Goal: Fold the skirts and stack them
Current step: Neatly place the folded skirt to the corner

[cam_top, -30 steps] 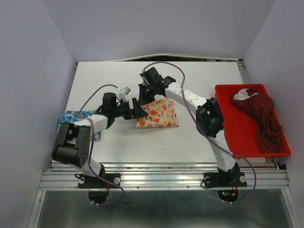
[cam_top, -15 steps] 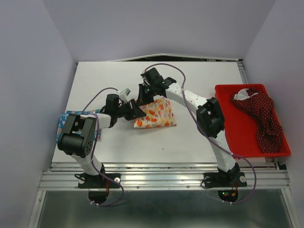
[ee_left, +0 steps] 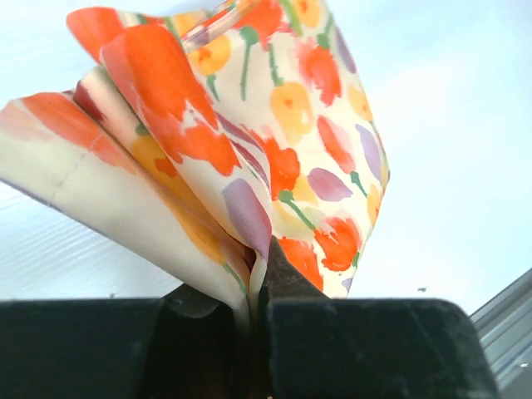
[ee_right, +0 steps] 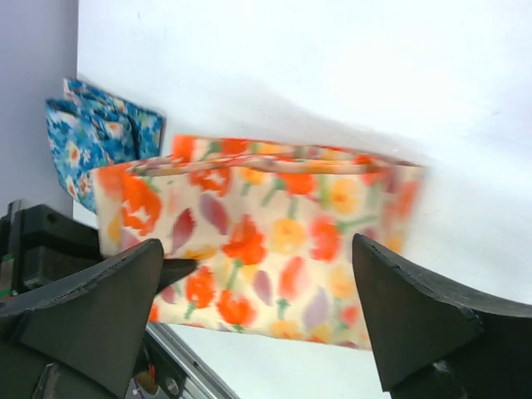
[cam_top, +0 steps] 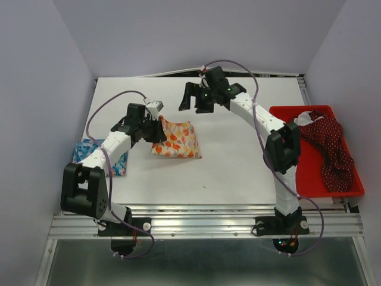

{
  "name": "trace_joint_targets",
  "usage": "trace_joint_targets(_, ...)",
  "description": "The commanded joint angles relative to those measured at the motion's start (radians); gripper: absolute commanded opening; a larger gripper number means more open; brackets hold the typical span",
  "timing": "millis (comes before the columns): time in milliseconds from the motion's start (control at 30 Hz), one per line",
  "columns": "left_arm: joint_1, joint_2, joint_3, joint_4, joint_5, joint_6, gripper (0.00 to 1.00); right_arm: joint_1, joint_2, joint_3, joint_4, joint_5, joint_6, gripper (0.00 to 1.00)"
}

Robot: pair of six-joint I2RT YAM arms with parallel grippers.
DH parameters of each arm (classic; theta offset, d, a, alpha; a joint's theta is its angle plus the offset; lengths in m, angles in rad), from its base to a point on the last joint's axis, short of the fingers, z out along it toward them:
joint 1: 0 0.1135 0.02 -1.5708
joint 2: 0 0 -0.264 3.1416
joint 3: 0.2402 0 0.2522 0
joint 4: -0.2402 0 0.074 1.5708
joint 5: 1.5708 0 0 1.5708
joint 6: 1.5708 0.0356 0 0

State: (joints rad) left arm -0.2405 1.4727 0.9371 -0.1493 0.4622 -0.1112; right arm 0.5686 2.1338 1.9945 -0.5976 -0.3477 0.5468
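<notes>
I need to lift the cream-white skirt (cam_top: 177, 142) in my left gripper to the left in the top view next, lower it onto the blue skirt and let it go. The blue skirt lies folded.
The cream-white skirt (cam_top: 177, 142) with orange flowers lies folded on the table, left of centre. My left gripper (cam_top: 153, 132) is shut on its left edge. In the left wrist view the cloth (ee_left: 274, 125) rises in folds from the closed jaws of that gripper (ee_left: 258, 287). My right gripper (cam_top: 195, 102) hangs open behind the skirt, apart from it. Its wrist view looks down on the skirt (ee_right: 266, 224) between spread fingers (ee_right: 91, 307), with nothing in the gripper (ee_right: 258, 249). The blue skirt (cam_top: 98, 156) lies folded at the left edge, also visible in the right wrist view (ee_right: 91, 133). The dark red dotted skirt (cam_top: 326, 143) lies crumpled in the tray.
A red tray (cam_top: 348, 189) stands at the table's right side and holds the red skirt. The side walls stand close to the table on the left and right. Purple cables loop above both arms.
The right gripper has opened, let go of the cream skirt and moved up and back. The left gripper has shut on the skirt's edge and drawn it leftward.
</notes>
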Motion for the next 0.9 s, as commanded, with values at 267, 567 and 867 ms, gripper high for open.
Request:
trace_joint_targets(267, 0.059, -0.179, 0.253, -0.604, -0.227, 0.433, 0.0, -0.081, -0.138, -0.183, 0.018, -0.026, -0.088, 1.0)
trace_joint_targets(567, 0.182, -0.245, 0.246, -0.683, -0.243, 0.528, 0.0, -0.081, -0.121, -0.175, 0.01, -0.048, -0.09, 1.0)
trace_joint_targets(867, 0.313, -0.302, 0.328, -0.748, -0.238, 0.59, 0.0, -0.081, -0.095, -0.178, 0.004, -0.07, -0.087, 1.0)
